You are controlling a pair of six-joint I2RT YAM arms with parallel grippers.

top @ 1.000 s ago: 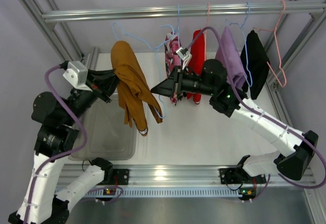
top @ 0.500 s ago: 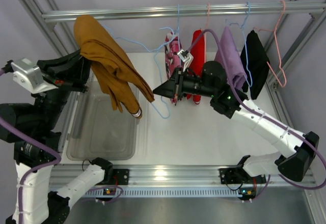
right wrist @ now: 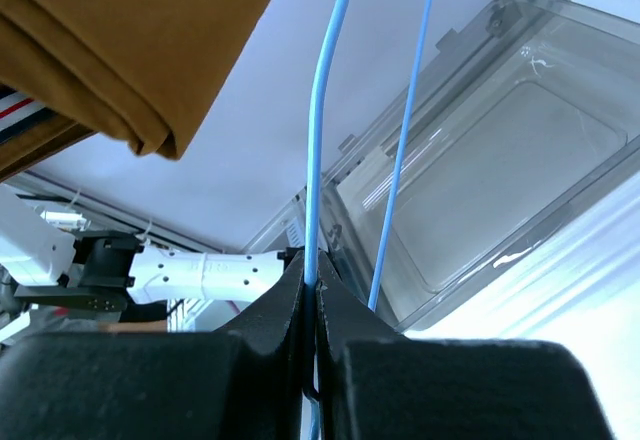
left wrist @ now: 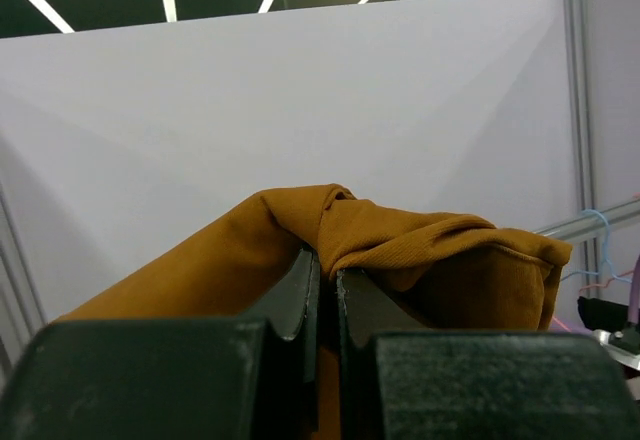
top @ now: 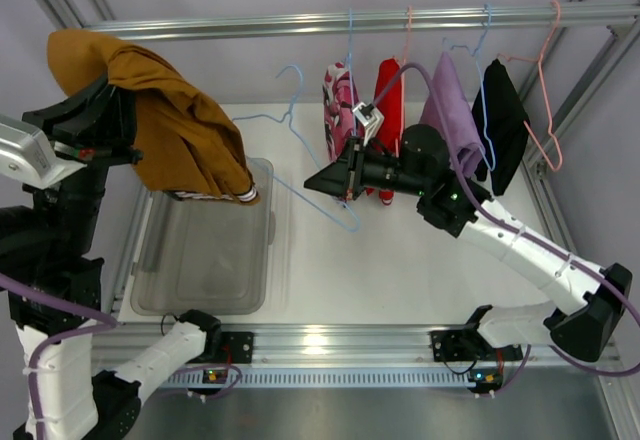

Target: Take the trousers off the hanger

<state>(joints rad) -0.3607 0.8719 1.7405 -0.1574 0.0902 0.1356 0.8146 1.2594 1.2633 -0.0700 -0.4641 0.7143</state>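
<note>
The left gripper needs to tip downward and lower to release the trousers (top: 175,130) in the clear plastic bin (top: 208,250), because the bin stands open below the raised gripper.
The mustard trousers (top: 175,130) hang bunched from my left gripper (top: 125,125), which is raised high at the far left above the bin. In the left wrist view the left gripper (left wrist: 327,265) is shut on a fold of the trousers (left wrist: 420,250). The light-blue wire hanger (top: 290,110) is off the rail, tilted, just right of the trousers, and its wires look bare. My right gripper (top: 312,182) is shut on the hanger's wire; the right wrist view shows its jaws (right wrist: 312,270) closed on the hanger wire (right wrist: 325,110), with the trousers (right wrist: 130,50) at upper left.
A clear plastic bin (top: 205,250) sits on the table under the trousers, also in the right wrist view (right wrist: 500,160). On the rail (top: 250,26) hang a pink patterned garment (top: 338,110), a red one (top: 388,100), a purple one (top: 450,110), and a black one (top: 500,120) on a pink hanger (top: 548,110).
My left gripper has swung up and to the left with the trousers, pulling them off the hanger. The right gripper has stayed nearly still, but the hanger has swung and tilted in its grip; the hanger now shows bare.
</note>
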